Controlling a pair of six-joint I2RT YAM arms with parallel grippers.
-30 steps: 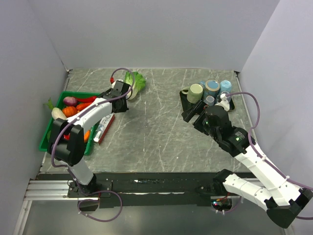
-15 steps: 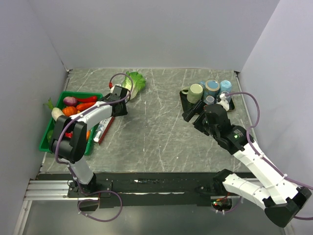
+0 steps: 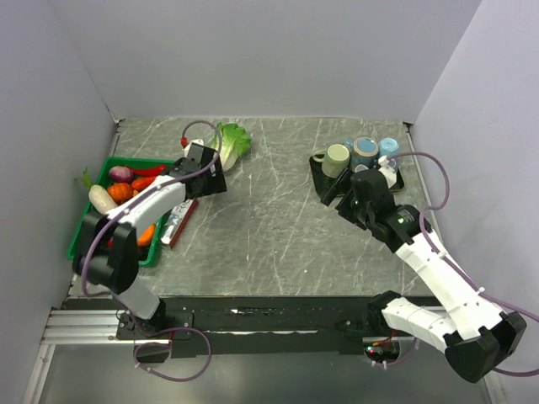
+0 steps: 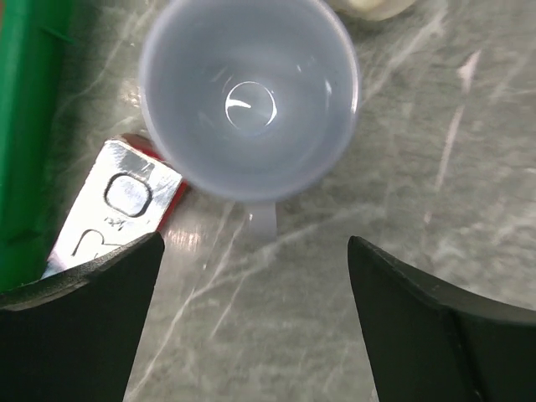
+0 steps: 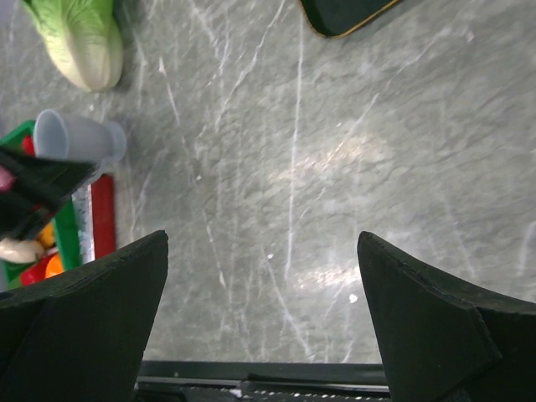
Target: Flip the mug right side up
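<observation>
My right gripper should move outward, then down to the small blue cup beside the green one, as its open fingers are over bare table.
The mug (image 4: 249,92) is pale lavender and stands on the table with its mouth up. In the left wrist view its handle points toward my fingers. My left gripper (image 4: 255,244) hangs just above and beside it, open, with nothing between the jaws. The right wrist view shows the mug (image 5: 74,138) upright at far left, next to the dark left gripper. From above, my left gripper (image 3: 209,175) hides the mug. My right gripper (image 3: 334,194) is open and empty over bare table, near the black tray.
A green basket (image 3: 81,229) of vegetables sits at the left, with a red and silver packet (image 3: 177,220) beside it. A leafy green vegetable (image 3: 233,140) lies behind the left gripper. A black tray (image 3: 317,169) with several cups (image 3: 364,150) stands at the back right.
My left gripper has gone from shut to wide open, letting go of the mug, which stands upright. The right arm has shifted slightly toward the tray.
</observation>
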